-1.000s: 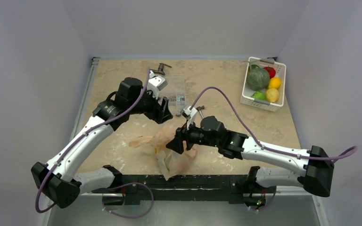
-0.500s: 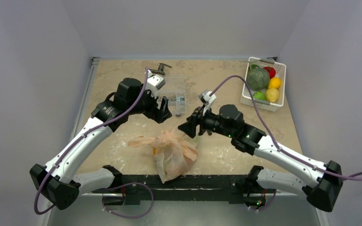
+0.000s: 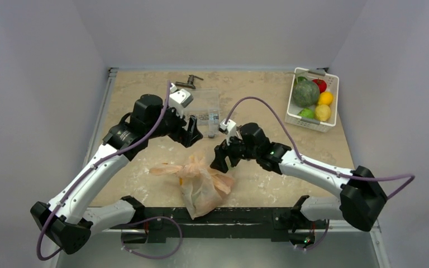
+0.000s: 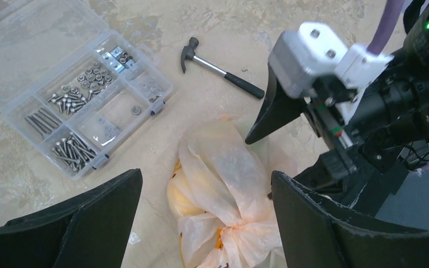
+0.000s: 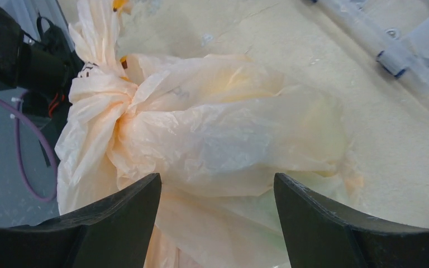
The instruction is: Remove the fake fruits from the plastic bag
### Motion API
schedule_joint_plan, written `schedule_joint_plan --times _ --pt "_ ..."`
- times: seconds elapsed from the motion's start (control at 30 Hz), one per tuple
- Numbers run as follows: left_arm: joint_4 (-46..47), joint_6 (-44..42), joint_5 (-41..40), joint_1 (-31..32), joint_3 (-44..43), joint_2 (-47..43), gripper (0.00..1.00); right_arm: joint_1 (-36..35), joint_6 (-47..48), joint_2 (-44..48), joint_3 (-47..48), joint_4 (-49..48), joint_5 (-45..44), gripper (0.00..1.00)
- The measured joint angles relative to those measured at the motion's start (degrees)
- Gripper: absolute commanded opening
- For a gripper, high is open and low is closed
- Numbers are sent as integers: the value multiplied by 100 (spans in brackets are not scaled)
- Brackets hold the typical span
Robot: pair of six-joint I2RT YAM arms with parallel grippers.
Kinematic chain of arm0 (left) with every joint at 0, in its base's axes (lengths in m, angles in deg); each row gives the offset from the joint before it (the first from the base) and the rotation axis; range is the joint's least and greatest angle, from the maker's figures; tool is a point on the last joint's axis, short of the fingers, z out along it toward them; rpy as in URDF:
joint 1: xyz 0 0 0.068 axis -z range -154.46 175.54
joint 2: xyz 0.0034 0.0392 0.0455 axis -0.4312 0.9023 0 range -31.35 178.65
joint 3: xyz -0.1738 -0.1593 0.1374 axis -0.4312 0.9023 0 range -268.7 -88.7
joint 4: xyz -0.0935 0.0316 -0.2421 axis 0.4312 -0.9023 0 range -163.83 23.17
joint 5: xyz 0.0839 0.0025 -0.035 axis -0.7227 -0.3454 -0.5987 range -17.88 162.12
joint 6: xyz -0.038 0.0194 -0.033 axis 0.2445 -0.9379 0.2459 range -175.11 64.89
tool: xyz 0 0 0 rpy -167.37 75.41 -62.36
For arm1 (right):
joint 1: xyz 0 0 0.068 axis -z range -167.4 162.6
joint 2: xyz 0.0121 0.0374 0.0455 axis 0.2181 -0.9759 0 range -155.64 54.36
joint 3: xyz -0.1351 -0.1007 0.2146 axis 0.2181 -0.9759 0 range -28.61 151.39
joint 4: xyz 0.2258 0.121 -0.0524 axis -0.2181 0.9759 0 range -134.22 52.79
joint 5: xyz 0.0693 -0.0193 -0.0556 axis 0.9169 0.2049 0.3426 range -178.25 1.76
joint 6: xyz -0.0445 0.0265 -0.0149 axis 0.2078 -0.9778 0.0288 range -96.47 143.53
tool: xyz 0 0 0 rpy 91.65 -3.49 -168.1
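My right gripper will move down and a little toward the knot and close on the fold, because a raised fold of the bag's film (image 3: 211,174) (image 5: 209,177) is between my open fingers.
The plastic bag (image 3: 201,181) is peach-orange, crinkly and tied, and lies near the table's front edge. The fake fruits are hidden inside it. They show only as a yellow-orange bulge in the left wrist view (image 4: 181,195) and a greenish tint in the right wrist view (image 5: 313,190). My left gripper (image 3: 192,131) is open and empty, hovering behind the bag, whose knot lies well below and in front of its fingers (image 4: 205,184). My right gripper (image 3: 219,159) is open and empty, just above the bag's far right side, with the bag (image 5: 223,134) between its fingers (image 5: 217,178).
A clear plastic parts box (image 3: 204,109) with screws sits behind the left gripper, also seen in the left wrist view (image 4: 72,95). A small hammer (image 4: 220,75) lies beside it. A white basket (image 3: 299,120) at the back right holds a dark green vegetable and red, yellow and green pieces.
My right gripper left the bag, rose and pulled back, then came down again at the bag's far side. The bag settled lower. The left arm shifted slightly left.
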Motion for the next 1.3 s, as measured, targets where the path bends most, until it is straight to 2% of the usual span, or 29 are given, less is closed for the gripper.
schedule_joint_plan --times 0.03,0.1,0.2,0.23,0.27,0.3,0.5,0.73,0.83,1.0,1.2,1.3 --pt "17 0 0 4 15 2 86 -81 15 -90 0 -17 -15 72" --pt "24 0 0 24 22 15 86 -348 -7 -306 24 -85 -205 59" --pt "26 0 22 42 24 28 86 -697 -299 -636 127 -247 -778 27" --pt "28 0 17 52 26 28 86 -785 -577 -726 131 -365 -1019 10" --pt "37 0 11 66 26 28 86 -811 -754 -765 127 -437 -1187 3" --pt "48 0 9 74 28 28 86 -813 -1005 -789 114 -522 -1421 0" --pt "66 -2 37 144 35 57 83 -789 -2365 -520 -92 -863 -2852 0" --pt "-109 -103 282 350 -2 509 69 -787 -3403 501 -448 -874 -4304 0" --pt "-267 -177 348 531 -48 708 63 -785 -3587 623 -463 -916 -4531 0" --pt "-455 -260 289 846 -179 975 67 -782 -3814 522 -463 -999 -4548 0" --pt "-708 -339 -380 1235 -339 1357 63 -782 -3860 540 -468 -1045 -4529 0" --pt "-804 -326 -772 1274 -433 1620 70 -782 -3862 640 -540 -1067 -4531 0"
